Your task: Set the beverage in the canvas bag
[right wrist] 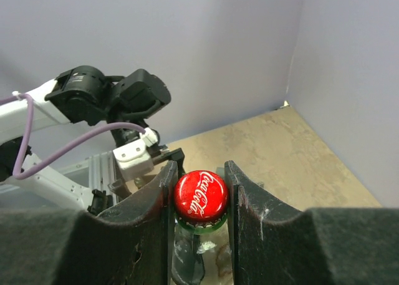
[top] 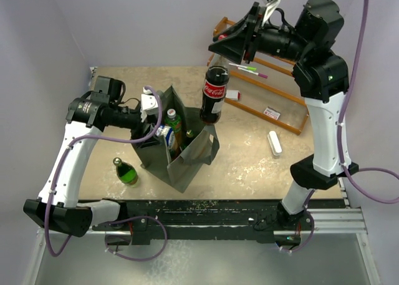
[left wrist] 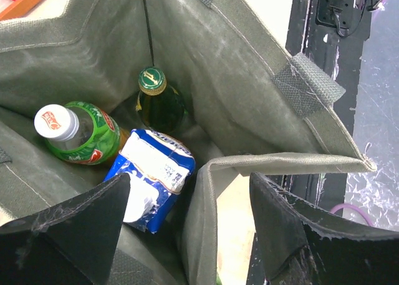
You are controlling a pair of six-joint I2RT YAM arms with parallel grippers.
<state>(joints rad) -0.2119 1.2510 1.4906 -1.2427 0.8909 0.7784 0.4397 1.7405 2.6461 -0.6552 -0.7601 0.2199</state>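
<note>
Next, my right gripper moves back, to the left in the top view and down, and releases the cola in the gap beside the carton (left wrist: 153, 173), as that stands free.
The dark grey-green canvas bag (top: 187, 163) stands open at the table's near middle. It holds a green tea bottle (left wrist: 78, 132), a dark green bottle with a green cap (left wrist: 156, 101) and a blue-and-white carton (left wrist: 153, 173). My right gripper (right wrist: 199, 179) is shut on the red cap (right wrist: 200, 196) of a cola bottle (top: 214, 95). The bottle hangs upright with its base just over the bag's far right rim. My left gripper (left wrist: 189, 182) is open. Its fingers straddle the bag's left rim (left wrist: 215, 173), one inside and one outside.
A small green bottle (top: 126, 171) stands on the table left of the bag. A wooden rack (top: 274, 88) with markers lies at the back right. A small card (top: 271, 113) and a white oblong object (top: 274, 143) lie right of the bag.
</note>
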